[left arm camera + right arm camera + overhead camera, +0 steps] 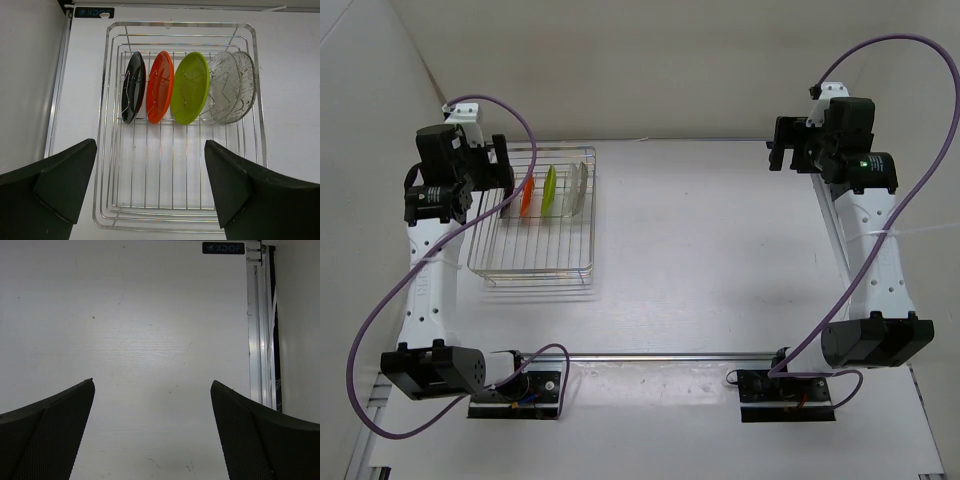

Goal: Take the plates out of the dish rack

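Observation:
My left gripper lowers its open fingers to the black plate below next, astride its near rim [136, 112], where a gap parts it from the orange-red plate [160, 87].
The wire dish rack [536, 262] stands at the table's left; it fills the left wrist view [180, 200]. Upright in its far end stand a black plate [133, 87], an orange-red plate [160, 87], a lime green plate [190, 88] and two clear plates [232, 87]. In the top view I see the orange-red [528, 193], green [550, 189] and clear [580, 187] plates; the black one is hidden behind the left arm. My left gripper [150, 150] is open and empty, high above the rack's left side [500, 170]. My right gripper [152, 387] is open and empty over bare table at the far right [782, 145].
White walls close the left and back sides. An aluminium rail [255, 325] runs along the table's right edge and another [59, 85] along the left edge beside the rack. The arm bases [515, 390] sit at the near edge.

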